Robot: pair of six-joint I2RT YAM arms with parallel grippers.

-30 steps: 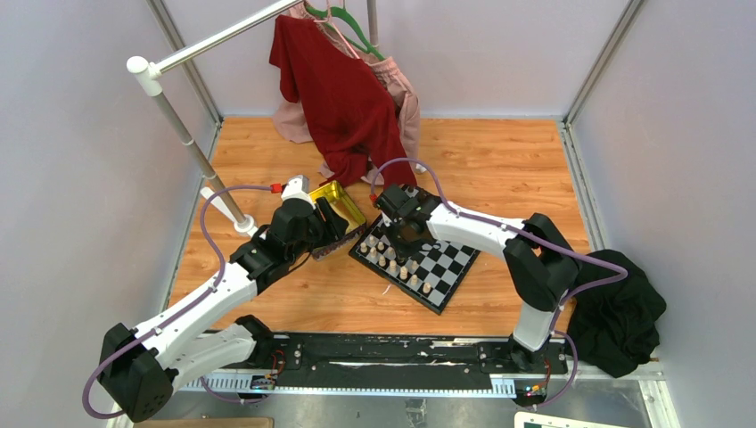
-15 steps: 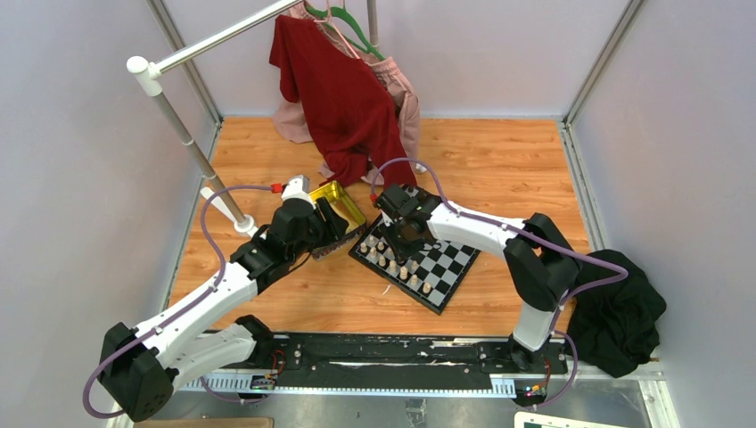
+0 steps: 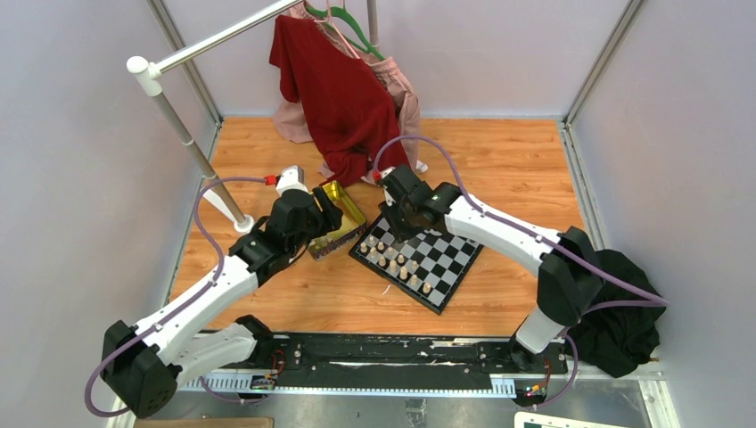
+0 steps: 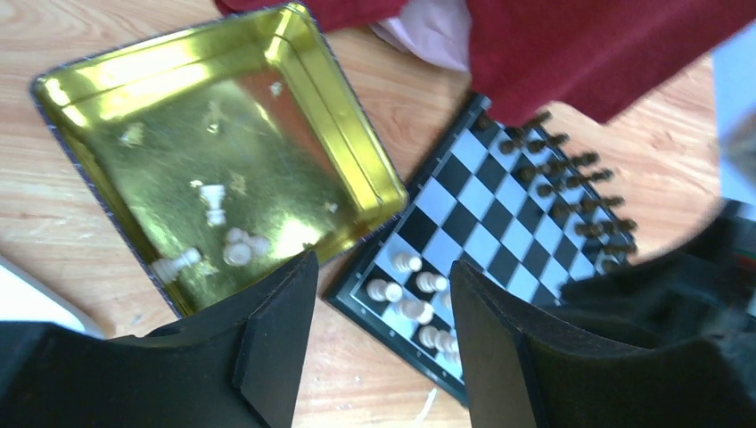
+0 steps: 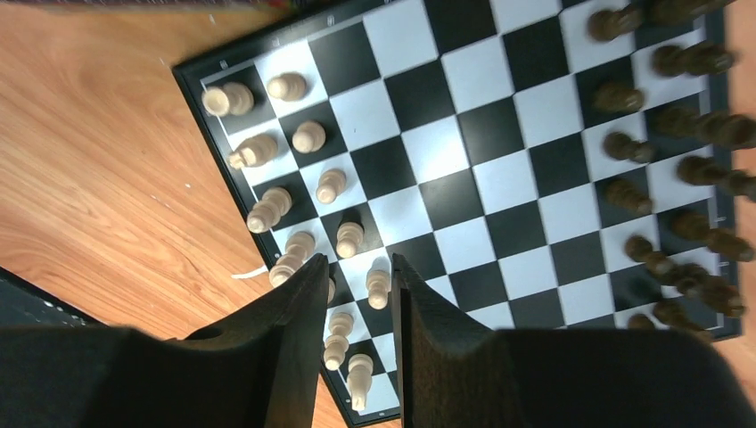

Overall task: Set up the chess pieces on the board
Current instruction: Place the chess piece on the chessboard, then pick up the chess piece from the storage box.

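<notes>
The single cream piece (image 4: 213,204) in the gold tin lies apart from the clustered ones. I will move my left gripper down to it next.
The checkered board (image 3: 441,263) lies at the table's middle. Cream chess pieces (image 3: 397,263) stand in two rows along its near-left side, also in the right wrist view (image 5: 308,136). Dark pieces (image 5: 627,147) line the opposite side. A few cream pieces (image 4: 214,201) lie in the gold tin (image 4: 348,134) left of the board (image 4: 499,232). My left gripper (image 3: 325,214) hovers over the tin's near edge, open and empty (image 4: 379,348). My right gripper (image 3: 401,218) hangs above the board's far-left corner, its jaws (image 5: 359,294) narrowly apart and empty, with cream pieces below on the board (image 5: 464,160).
A red garment (image 3: 343,98) and a pink one (image 3: 407,102) hang from a white rack (image 3: 178,125) and reach the table just behind the tin (image 3: 346,209) and board. A black cloth (image 3: 624,312) lies at the right edge.
My right gripper has risen off the cream rows and moved toward the board's far-left corner. My left gripper has shifted slightly back and left over the tin.
</notes>
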